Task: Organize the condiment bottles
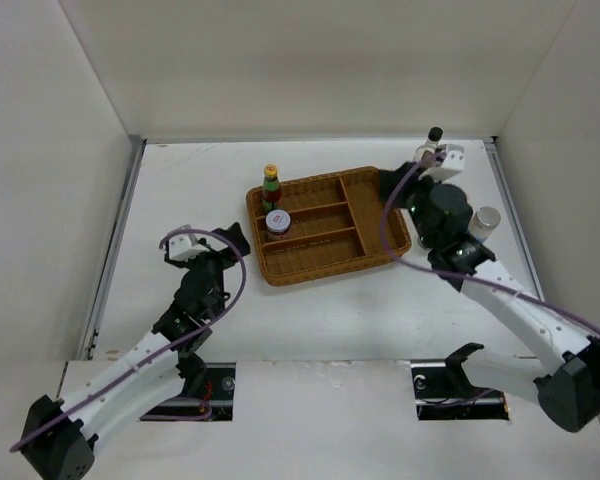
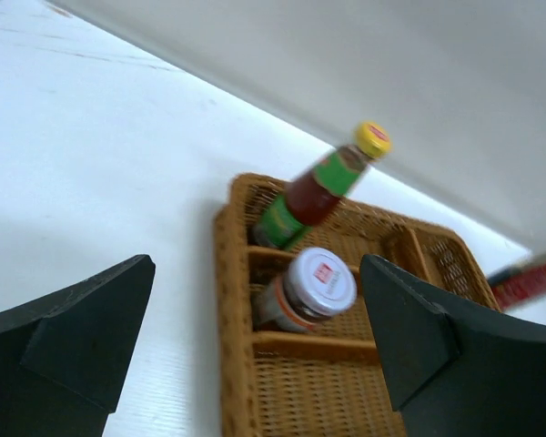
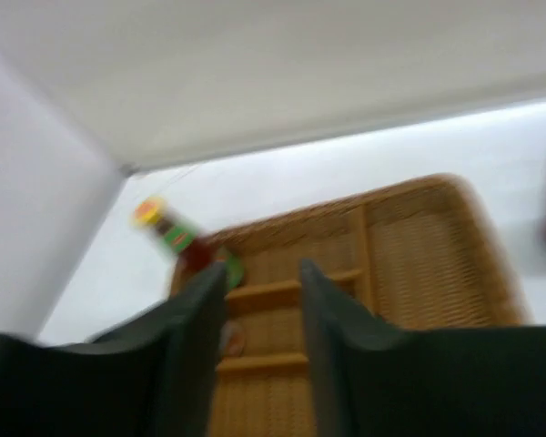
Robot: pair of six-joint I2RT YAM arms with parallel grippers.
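The right gripper opens wider next and moves outward past the tray's end onto the black-capped top (image 1: 435, 134) of the tall dark-red bottle, which stands outside the tray.
A green bottle with a yellow cap (image 1: 271, 185) stands in the back left compartment of the wicker tray (image 1: 380, 248); it also shows in the left wrist view (image 2: 323, 187) and, blurred, in the right wrist view (image 3: 177, 238). A small pale-capped shaker (image 1: 277, 222) sits in the compartment in front of it (image 2: 309, 289). A tall dark-red bottle with a black cap (image 1: 433, 140) stands behind the right wrist. A grey-capped cylinder (image 1: 486, 222) stands right of the right arm. My left gripper (image 1: 236, 240) (image 2: 257, 264) is wide open and empty, left of the tray. My right gripper (image 1: 392, 188) (image 3: 261, 269) is narrowly open and empty over the tray's right end. The dark black-capped jar is mostly hidden under the right arm.
White walls close the table at the back and on both sides. The tray's front compartments (image 2: 318, 401) and its right compartment (image 3: 428, 264) hold nothing. A raised ledge with two cutouts runs along the near edge (image 1: 320, 385).
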